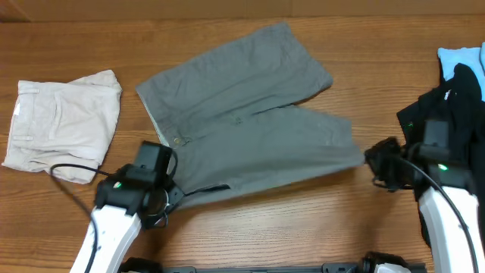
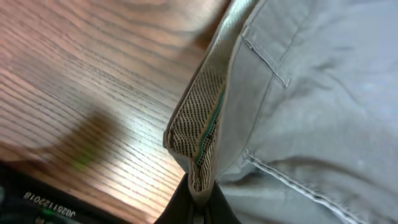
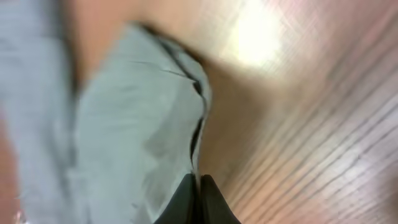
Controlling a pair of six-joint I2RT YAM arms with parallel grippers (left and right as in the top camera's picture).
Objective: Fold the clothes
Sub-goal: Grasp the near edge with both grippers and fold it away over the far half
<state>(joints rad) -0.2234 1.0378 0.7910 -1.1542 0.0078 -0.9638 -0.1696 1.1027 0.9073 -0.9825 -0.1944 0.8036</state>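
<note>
Next, the left gripper carries its waistband end to the far waistband corner (image 1: 144, 90) outward of it and lets go, as the shorts are still spread open.
The grey shorts (image 1: 242, 114) lie spread across the middle of the wooden table, waistband at the left, legs at the right. My left gripper (image 1: 168, 199) is shut on the waistband's near corner; the left wrist view shows the dotted pale lining (image 2: 202, 124) pinched between my fingers (image 2: 199, 208). My right gripper (image 1: 373, 159) is shut on the hem of the near leg at the right; the right wrist view shows the grey cloth edge (image 3: 143, 124) clamped in my fingers (image 3: 199, 199).
Cream-white folded shorts (image 1: 64, 121) lie at the left. A black garment (image 1: 455, 106) and a light-blue one (image 1: 458, 59) lie at the right edge, behind my right arm. Bare wood runs along the front of the table (image 1: 288, 227).
</note>
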